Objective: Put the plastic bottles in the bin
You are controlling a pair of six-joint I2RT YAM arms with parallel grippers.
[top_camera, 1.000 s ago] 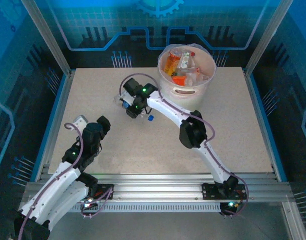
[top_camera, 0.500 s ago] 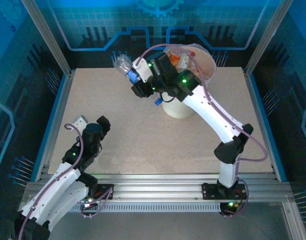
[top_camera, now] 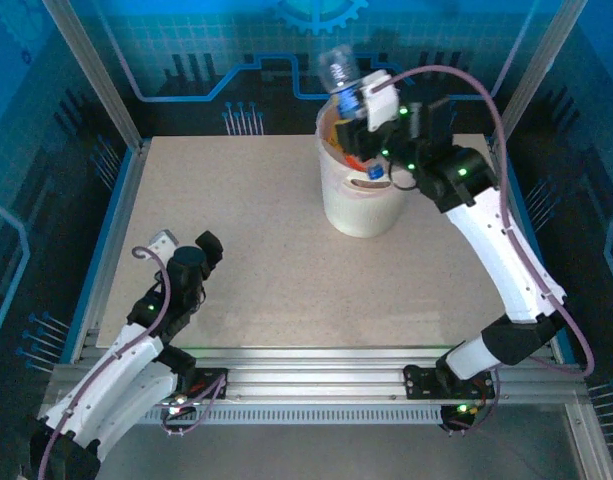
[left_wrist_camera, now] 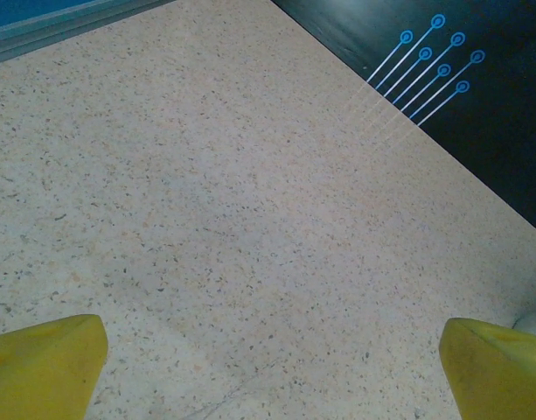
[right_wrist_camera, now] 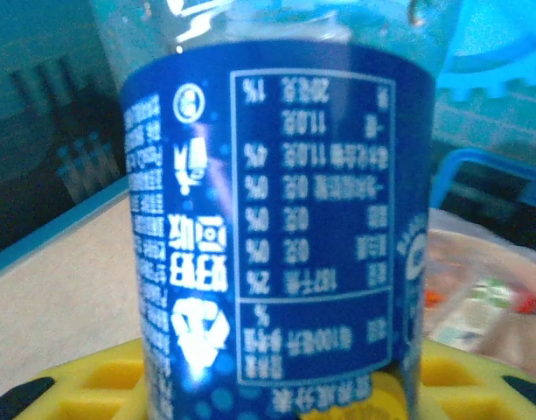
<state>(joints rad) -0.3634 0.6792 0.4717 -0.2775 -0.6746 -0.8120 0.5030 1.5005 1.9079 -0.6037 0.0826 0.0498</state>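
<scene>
The bottle still hangs over the bin's rim, so the robot's right gripper needs to shift in over the bin's opening (top_camera: pixel 355 160) (right_wrist_camera: pixel 474 302) below it next and come down to release the bottle.
A clear plastic bottle (top_camera: pixel 338 70) with a blue label hangs in the air over the far left rim of the bin (top_camera: pixel 361 205), a round white bucket at the back of the table. My right gripper (top_camera: pixel 361 100) is shut on this bottle. In the right wrist view the blue label (right_wrist_camera: pixel 276 219) is very close, and the yellow fingers (right_wrist_camera: pixel 93 385) show on both sides of its lower end. Several other plastic bottles (top_camera: pixel 342 138), orange among them, lie inside the bin. My left gripper (top_camera: pixel 183 243) rests low at the near left, open over bare table (left_wrist_camera: pixel 268 376).
The speckled tabletop (top_camera: pixel 246 270) is bounded by blue rails and slanted frame posts (top_camera: pixel 91 70) at the back corners. The right arm arches high from its base (top_camera: pixel 451 380) along the right side. The bin's rim and contents (right_wrist_camera: pixel 486 302) show behind the held bottle.
The right arm has lifted the blue-label bottle off the table left of the bin and swung it up and right to above the bin's rim. The left arm has not moved.
</scene>
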